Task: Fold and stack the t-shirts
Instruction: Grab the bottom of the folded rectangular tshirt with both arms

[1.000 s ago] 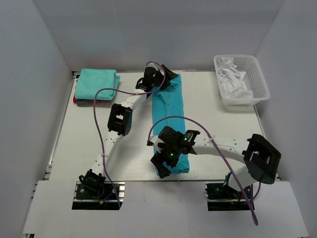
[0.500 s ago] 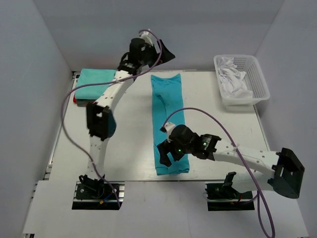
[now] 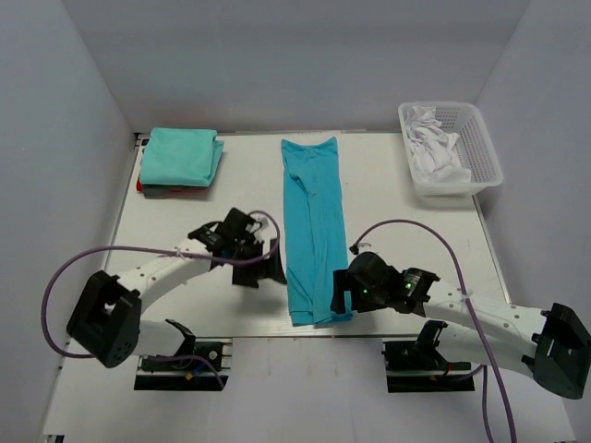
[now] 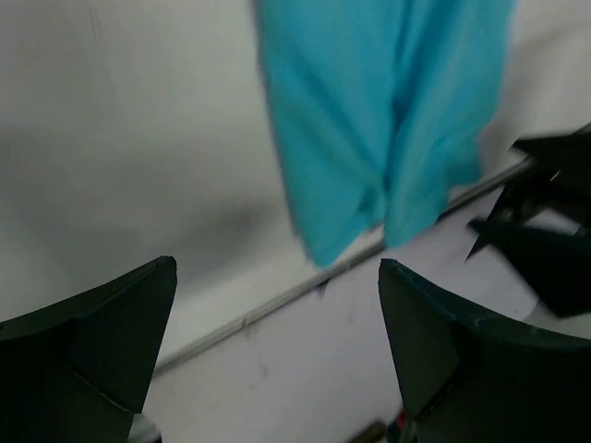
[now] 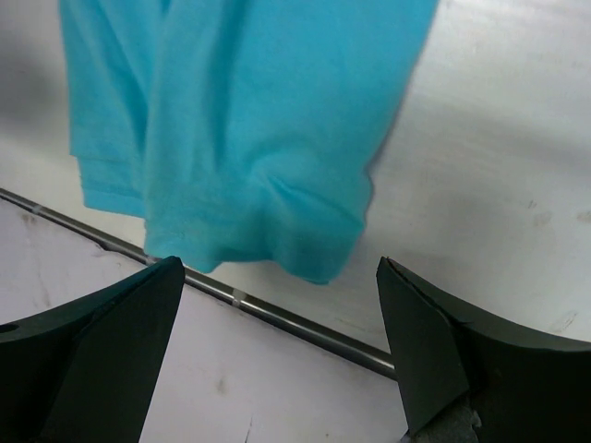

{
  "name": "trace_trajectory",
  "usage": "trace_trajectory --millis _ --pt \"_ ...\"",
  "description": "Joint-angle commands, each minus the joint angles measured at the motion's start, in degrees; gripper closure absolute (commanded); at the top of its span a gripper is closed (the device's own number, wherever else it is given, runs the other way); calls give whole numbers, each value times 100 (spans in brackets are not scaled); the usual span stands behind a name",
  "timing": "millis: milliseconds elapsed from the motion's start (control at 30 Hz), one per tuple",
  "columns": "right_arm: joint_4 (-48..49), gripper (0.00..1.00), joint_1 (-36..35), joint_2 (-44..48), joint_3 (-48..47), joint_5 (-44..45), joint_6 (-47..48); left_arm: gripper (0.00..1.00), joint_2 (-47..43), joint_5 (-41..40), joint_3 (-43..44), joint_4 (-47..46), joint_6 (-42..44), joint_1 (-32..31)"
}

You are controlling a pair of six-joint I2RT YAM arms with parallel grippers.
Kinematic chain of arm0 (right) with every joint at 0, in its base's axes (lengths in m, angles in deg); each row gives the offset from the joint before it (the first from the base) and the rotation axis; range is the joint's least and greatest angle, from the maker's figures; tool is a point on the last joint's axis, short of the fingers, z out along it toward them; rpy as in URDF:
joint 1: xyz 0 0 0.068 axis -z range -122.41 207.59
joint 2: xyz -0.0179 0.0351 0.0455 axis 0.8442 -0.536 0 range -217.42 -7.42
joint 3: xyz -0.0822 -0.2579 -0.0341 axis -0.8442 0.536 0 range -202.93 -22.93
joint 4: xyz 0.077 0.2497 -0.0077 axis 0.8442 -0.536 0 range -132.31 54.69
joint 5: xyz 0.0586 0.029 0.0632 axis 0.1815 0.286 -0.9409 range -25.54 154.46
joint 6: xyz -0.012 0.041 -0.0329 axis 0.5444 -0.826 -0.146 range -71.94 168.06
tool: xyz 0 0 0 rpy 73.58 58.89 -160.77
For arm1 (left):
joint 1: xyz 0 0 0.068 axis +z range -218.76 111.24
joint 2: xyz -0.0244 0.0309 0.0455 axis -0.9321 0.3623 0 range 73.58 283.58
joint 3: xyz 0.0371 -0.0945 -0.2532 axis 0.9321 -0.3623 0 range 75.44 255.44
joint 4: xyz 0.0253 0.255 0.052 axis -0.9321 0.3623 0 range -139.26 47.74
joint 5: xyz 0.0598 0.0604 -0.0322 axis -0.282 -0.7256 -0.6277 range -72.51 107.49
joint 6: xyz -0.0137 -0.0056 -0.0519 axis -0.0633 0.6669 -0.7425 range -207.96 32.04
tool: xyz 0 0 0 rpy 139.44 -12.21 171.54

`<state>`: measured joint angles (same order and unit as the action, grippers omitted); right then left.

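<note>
The robot's left gripper will go down, back and to the right in the top view, onto the turquoise t-shirt's near hem's closest corner, which lies below it beside the front bar.
A bright turquoise t-shirt lies folded into a long narrow strip down the middle of the table, from the back edge to the front edge. Its near end shows in the left wrist view and in the right wrist view. A paler mint-teal folded t-shirt sits on a stack at the back left. My left gripper is open and empty, just left of the strip's near end. My right gripper is open and empty, just right of that end.
A white mesh basket with white cloth stands at the back right. Dark and red items lie under the mint-teal shirt. The table's front edge rail runs just below the strip's near end.
My left arm swung from the back of the table to the strip's near end. My right gripper drew back off the shirt to its right side.
</note>
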<state>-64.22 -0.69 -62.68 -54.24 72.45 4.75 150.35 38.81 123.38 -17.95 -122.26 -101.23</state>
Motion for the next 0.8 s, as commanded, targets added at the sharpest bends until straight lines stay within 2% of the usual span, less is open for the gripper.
trace_trajectory --millis 0,133,300,467,567,667,767 --pt "-115 10 89 -81 142 -315 -713 0 -1022 354 -267 569 -374 -408" --pt "-133 10 203 -72 257 -298 -1003 0 -1279 609 -548 544 -507 -839" --pt "34 10 422 51 485 -508 -1285 6 -515 672 -550 332 -455 -1507" --pt "183 10 581 -2 609 -737 -1206 6 82 224 -329 245 -349 -2175" --pt "324 10 678 -98 626 -966 -1110 10 634 66 -277 182 -271 -2430" --pt "368 10 809 -247 609 -1132 -1013 16 1031 -495 -58 358 -208 -2615" --pt "438 11 906 -371 679 -1360 -960 22 1112 -777 21 271 -147 -2668"
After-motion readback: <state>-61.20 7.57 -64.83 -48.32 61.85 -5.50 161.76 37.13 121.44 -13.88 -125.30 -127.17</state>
